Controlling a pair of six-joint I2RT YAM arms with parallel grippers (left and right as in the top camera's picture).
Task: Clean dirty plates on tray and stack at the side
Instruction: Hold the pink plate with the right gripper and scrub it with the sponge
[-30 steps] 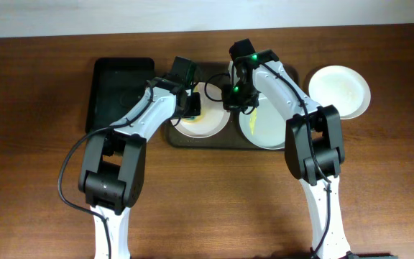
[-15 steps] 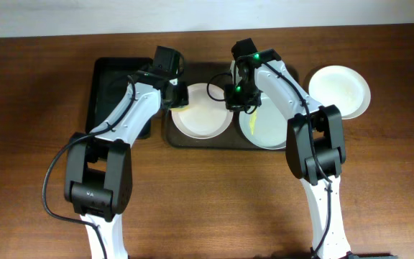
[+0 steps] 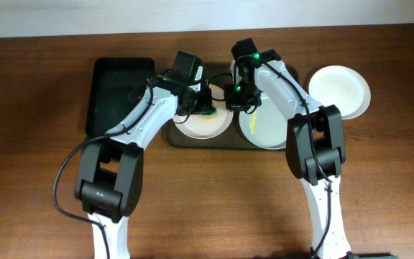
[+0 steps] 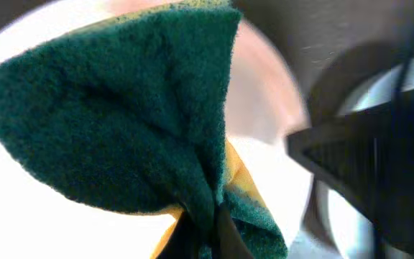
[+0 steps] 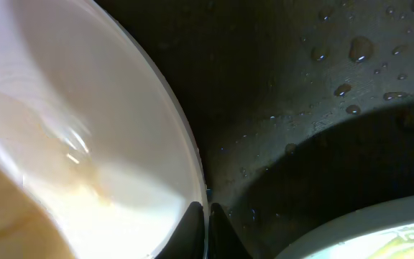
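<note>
Next, my right gripper lifts its plate, moves to the right in the overhead view and lowers it onto the third plate [image 3: 339, 92], which lies beside the tray.
The tray [image 3: 192, 141] holds two white plates. My left gripper [image 3: 202, 106] is shut on a green and yellow sponge [image 4: 121, 108] and holds it on the left plate [image 3: 196, 126]. My right gripper [image 3: 234, 102] is shut on that plate's right rim, as the right wrist view [image 5: 207, 212] shows. The right plate [image 3: 268, 129] carries a yellow smear and also shows in the right wrist view [image 5: 365, 241]. A third plate [image 3: 340, 90] lies on the table to the right of the tray.
A smaller, deeper black tray [image 3: 117, 86] stands left of the big tray. Water drops lie on the tray floor [image 5: 315, 79] between the plates. Both arms crowd the middle of the tray.
My left gripper swung left towards the black tray and came back over the left plate with the sponge. My right gripper kept its hold on the rim.
</note>
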